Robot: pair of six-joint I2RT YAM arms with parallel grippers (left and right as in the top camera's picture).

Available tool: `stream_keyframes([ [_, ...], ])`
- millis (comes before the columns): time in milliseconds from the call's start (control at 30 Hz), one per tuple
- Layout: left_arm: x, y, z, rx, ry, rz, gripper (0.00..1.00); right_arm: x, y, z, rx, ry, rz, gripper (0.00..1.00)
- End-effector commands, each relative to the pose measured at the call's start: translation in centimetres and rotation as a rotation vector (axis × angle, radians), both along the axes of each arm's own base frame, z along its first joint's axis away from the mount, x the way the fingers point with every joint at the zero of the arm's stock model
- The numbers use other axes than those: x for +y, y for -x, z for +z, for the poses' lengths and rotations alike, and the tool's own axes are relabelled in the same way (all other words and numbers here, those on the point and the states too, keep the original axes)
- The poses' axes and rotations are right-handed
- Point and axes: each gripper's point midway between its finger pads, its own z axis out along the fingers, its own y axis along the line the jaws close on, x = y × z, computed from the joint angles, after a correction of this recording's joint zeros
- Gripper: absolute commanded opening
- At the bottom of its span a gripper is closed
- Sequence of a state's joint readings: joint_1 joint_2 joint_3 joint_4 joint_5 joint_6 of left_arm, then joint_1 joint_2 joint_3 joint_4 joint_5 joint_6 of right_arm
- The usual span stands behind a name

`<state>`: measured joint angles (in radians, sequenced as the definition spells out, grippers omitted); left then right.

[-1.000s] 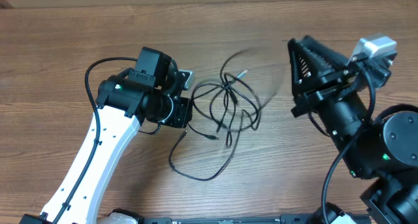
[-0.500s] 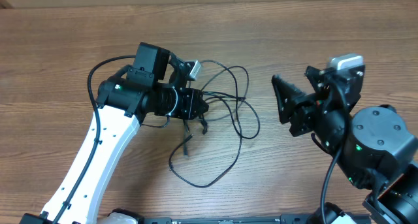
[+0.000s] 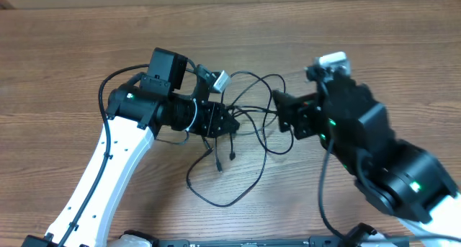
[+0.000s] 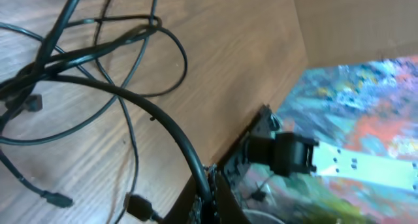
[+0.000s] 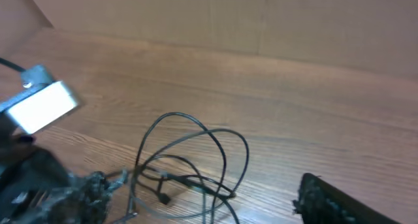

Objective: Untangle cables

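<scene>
The cable's loops still cross, so I should next pull my left gripper left in the overhead view, over the table (image 3: 189,147) beside the tangle, and release it.
The cables (image 3: 253,114) are thin black cords tangled in loops at the table's middle, with plug ends (image 3: 218,165) dangling and one long loop (image 3: 223,198) trailing toward the front. My left gripper (image 3: 227,122) is shut on a black cable at the tangle's left side. In the left wrist view that cable (image 4: 171,127) runs straight into the left gripper (image 4: 210,188), whose jaws are shut on it. My right gripper (image 3: 283,113) stands open just right of the tangle, holding nothing. In the right wrist view the cable loops (image 5: 189,160) lie ahead, and only one right finger (image 5: 330,199) shows.
The wooden table (image 3: 65,67) stretches all around. A cardboard wall (image 5: 274,21) stands along the far edge. The left arm's white link (image 3: 101,182) runs to the front left, and the right arm's bulky body (image 3: 392,171) fills the front right.
The right arm has swung left up to the tangle and its jaws have opened. The left gripper has shifted slightly right with its cable, and the loops have been pulled rightward.
</scene>
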<state>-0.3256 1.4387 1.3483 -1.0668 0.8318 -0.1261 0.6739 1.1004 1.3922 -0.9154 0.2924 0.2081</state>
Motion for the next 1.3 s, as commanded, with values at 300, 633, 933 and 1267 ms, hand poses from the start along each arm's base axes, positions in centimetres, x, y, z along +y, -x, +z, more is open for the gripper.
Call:
stream_keyframes([
  [300, 0.6, 2.6, -0.3, -0.014, 0.001, -0.136, 0.04, 1.8, -3.9, -2.5, -0.006, 0.176, 0.061, 1.00],
  [633, 8.5, -1.7, -4.8, 0.296, -0.364, 0.532, 0.04, 1.5, -5.4, -4.4, 0.103, 0.062, 0.133, 1.00],
  [933, 9.8, -2.0, -5.3, 0.310, -0.418, 0.614, 0.60, 0.8, -6.5, -5.9, 0.163, 0.036, 0.135, 1.00],
  [1267, 14.0, -2.8, -6.4, 0.244, -0.625, 0.775, 0.99, 3.6, -7.1, -8.0, 0.231, -0.020, 0.241, 1.00],
])
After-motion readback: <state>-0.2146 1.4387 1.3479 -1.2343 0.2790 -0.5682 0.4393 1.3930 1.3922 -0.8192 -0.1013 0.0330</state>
